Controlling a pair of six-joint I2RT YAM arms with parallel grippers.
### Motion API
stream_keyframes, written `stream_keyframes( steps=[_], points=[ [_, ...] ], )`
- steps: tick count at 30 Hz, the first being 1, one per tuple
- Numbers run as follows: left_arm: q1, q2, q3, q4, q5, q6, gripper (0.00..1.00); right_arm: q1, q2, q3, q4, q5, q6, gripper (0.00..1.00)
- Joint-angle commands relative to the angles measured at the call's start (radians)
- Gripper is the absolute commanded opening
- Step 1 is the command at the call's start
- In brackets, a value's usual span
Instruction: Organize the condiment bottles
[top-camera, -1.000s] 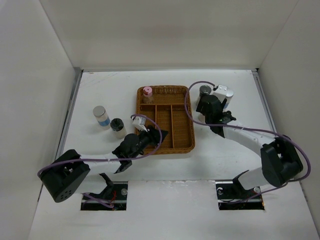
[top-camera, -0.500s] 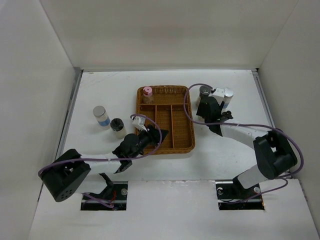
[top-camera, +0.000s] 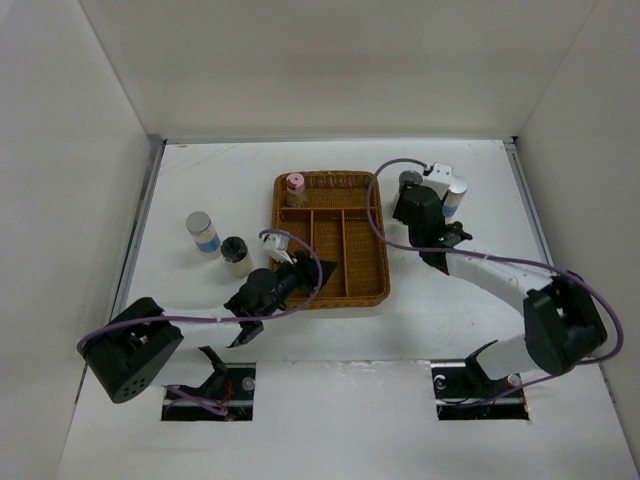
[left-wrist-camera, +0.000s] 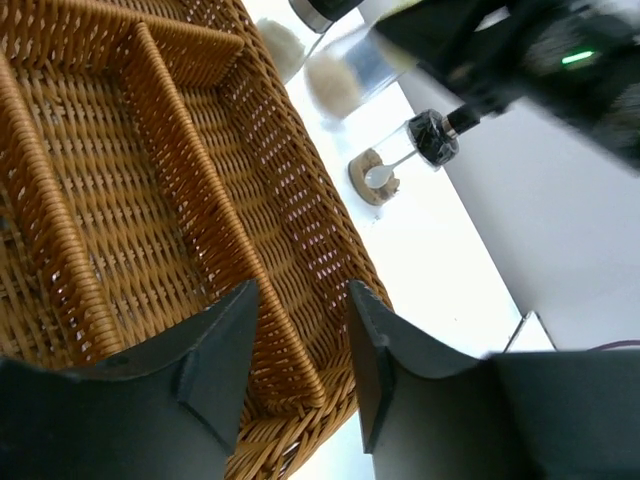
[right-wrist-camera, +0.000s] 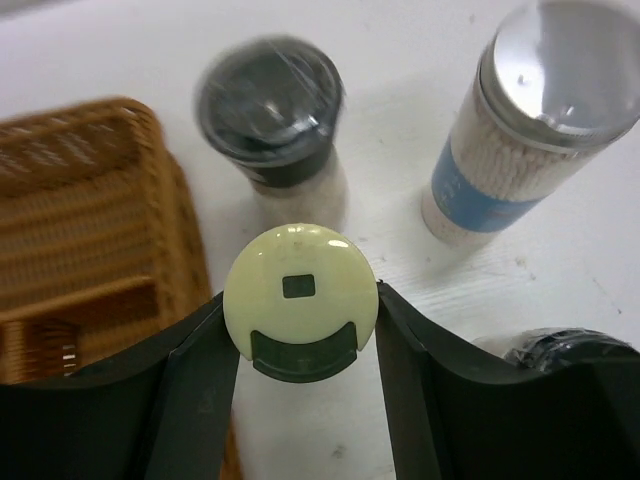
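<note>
Next I will move my right gripper to the left in the top view and down beside the pink-lidded jar (top-camera: 295, 187), then release it, because that section of the tray still has a bare bottom.
My right gripper (right-wrist-camera: 300, 330) is shut on a yellow-lidded jar (right-wrist-camera: 300, 300) just right of the wicker tray (top-camera: 331, 300); in the top view this gripper (top-camera: 425, 200) hides the jar. Close behind it stand a black-capped pale bottle (right-wrist-camera: 272, 110), also in the top view (top-camera: 409, 181), and a white blue-banded cylinder (right-wrist-camera: 525, 140), also in the top view (top-camera: 455, 197). Another black cap (right-wrist-camera: 565, 350) shows at the right wrist view's lower right. A pink-lidded jar (top-camera: 295, 187) stands in the tray's back left compartment. My left gripper (top-camera: 315, 268) is open and empty over the tray's front edge (left-wrist-camera: 300, 350).
Left of the tray stand a second blue-banded cylinder (top-camera: 201, 232) and a black-capped bottle (top-camera: 235, 254). The tray (left-wrist-camera: 150, 150) has wicker dividers. White walls close in the table on three sides. The right arm's cable loops over the tray's right rim.
My right gripper has shifted slightly among the bottles to the right of the tray. The left arm has not moved.
</note>
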Motion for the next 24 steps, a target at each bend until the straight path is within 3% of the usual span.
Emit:
stream_keyframes(
  steps=[1,5,11,18,24],
  points=[
    [0.023,-0.029,-0.028,0.085,-0.004,-0.026,0.42,0.041,-0.125,0.048,0.066,0.026,-0.022,0.41],
    [0.109,-0.163,-0.07,0.076,-0.027,-0.039,0.54,0.08,-0.084,0.164,0.044,-0.068,-0.015,0.41],
    [0.17,-0.361,-0.088,-0.019,-0.02,-0.038,0.67,0.129,0.17,0.411,0.044,-0.134,-0.008,0.4],
    [0.166,-0.395,-0.084,-0.02,0.016,-0.035,0.7,0.172,0.465,0.693,-0.042,-0.163,-0.015,0.4],
    [0.157,-0.398,-0.09,-0.02,0.014,-0.035,0.7,0.196,0.576,0.766,-0.072,-0.168,0.001,0.4]
  ],
)
